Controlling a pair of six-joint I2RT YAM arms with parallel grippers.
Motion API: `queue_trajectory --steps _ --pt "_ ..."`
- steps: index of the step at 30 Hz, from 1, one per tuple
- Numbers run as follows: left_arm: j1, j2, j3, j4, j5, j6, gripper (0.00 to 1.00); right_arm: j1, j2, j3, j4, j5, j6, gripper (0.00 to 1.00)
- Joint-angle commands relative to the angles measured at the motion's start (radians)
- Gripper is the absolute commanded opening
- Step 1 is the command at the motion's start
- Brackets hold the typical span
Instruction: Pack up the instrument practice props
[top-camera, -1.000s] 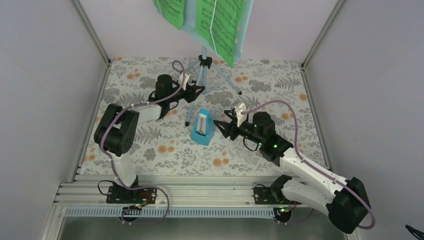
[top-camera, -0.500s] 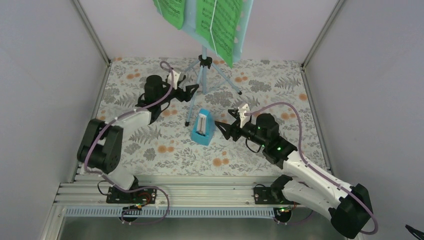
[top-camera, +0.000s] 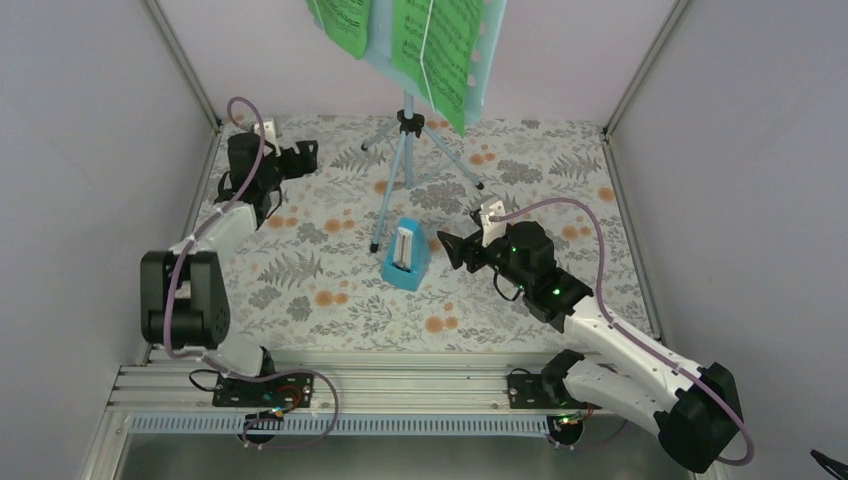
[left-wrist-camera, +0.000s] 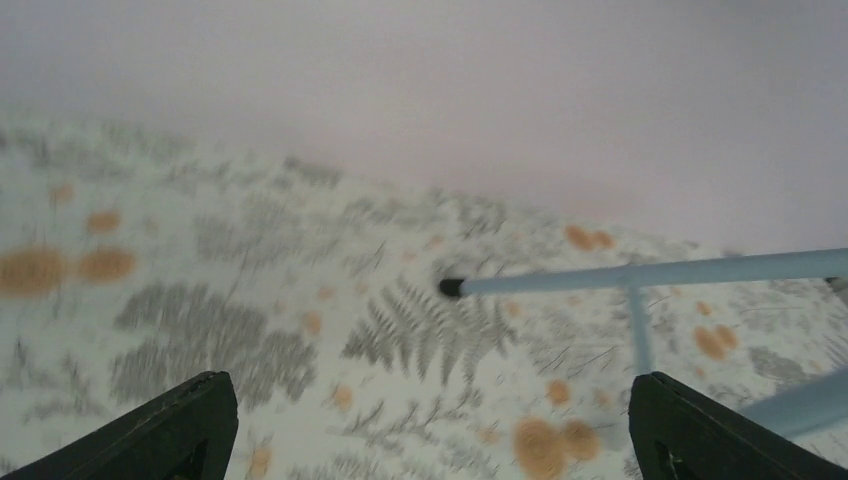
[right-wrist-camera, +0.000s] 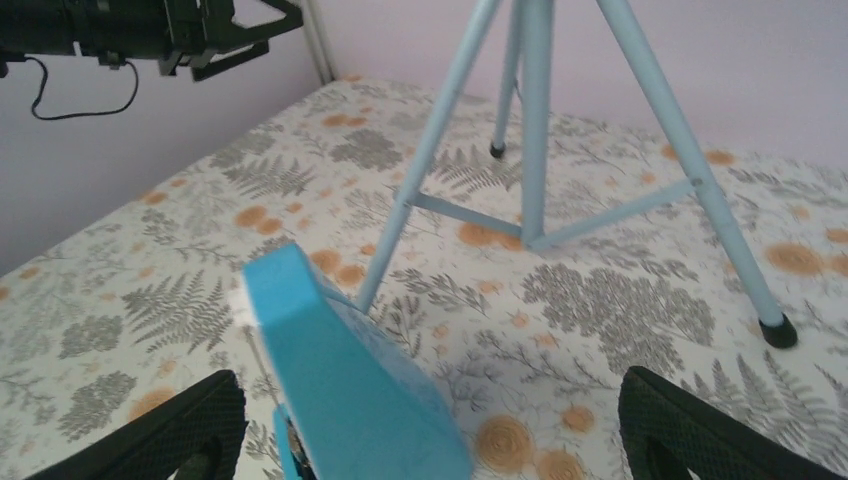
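Note:
My left gripper is still open high above the table, so it should next lower outward to the clear plastic stand by the back wall (top-camera: 336, 126) (left-wrist-camera: 340, 205) and close there.
The pale blue music stand (top-camera: 404, 160) stands on its tripod at the back of the table, its desk holding the green sheet-music pages (top-camera: 435, 50). In front of it sits the blue metronome (top-camera: 405, 256) with its white face. My left gripper (top-camera: 305, 158) is open and empty near the far-left corner, well left of the stand. The left wrist view shows one stand leg (left-wrist-camera: 640, 275) beyond that gripper (left-wrist-camera: 430, 440). My right gripper (top-camera: 448, 250) is open just right of the metronome. In the right wrist view the metronome (right-wrist-camera: 350, 390) fills the space ahead of my wide-apart right gripper (right-wrist-camera: 430, 440), untouched.
A floral cloth (top-camera: 330, 290) covers the table. Pale walls (top-camera: 90, 150) close it in on the left, back and right. The tripod legs (right-wrist-camera: 700, 190) spread over the cloth behind the metronome. The left arm's gripper (right-wrist-camera: 240, 35) shows high in the right wrist view.
My left arm swung away from the stand's legs to the far-left corner and its jaws opened wide. The right gripper opened wider and stayed beside the metronome.

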Motion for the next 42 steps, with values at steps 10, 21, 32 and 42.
queue_trajectory --steps 10,21,32,42 --pt "0.119 0.495 0.4 -0.157 0.126 -0.163 0.85 -0.056 -0.006 -0.041 0.009 0.029 0.076 0.9" --pt "0.144 0.955 1.105 -0.523 0.202 -0.12 0.78 -0.081 -0.03 -0.026 -0.026 0.015 0.062 0.9" --pt "0.141 1.199 1.413 -0.597 0.305 -0.168 0.76 -0.087 -0.035 -0.044 -0.04 0.006 0.088 0.9" --pt "0.124 1.283 1.463 -0.484 0.403 -0.255 0.75 -0.089 -0.031 -0.047 -0.039 -0.007 0.098 0.9"
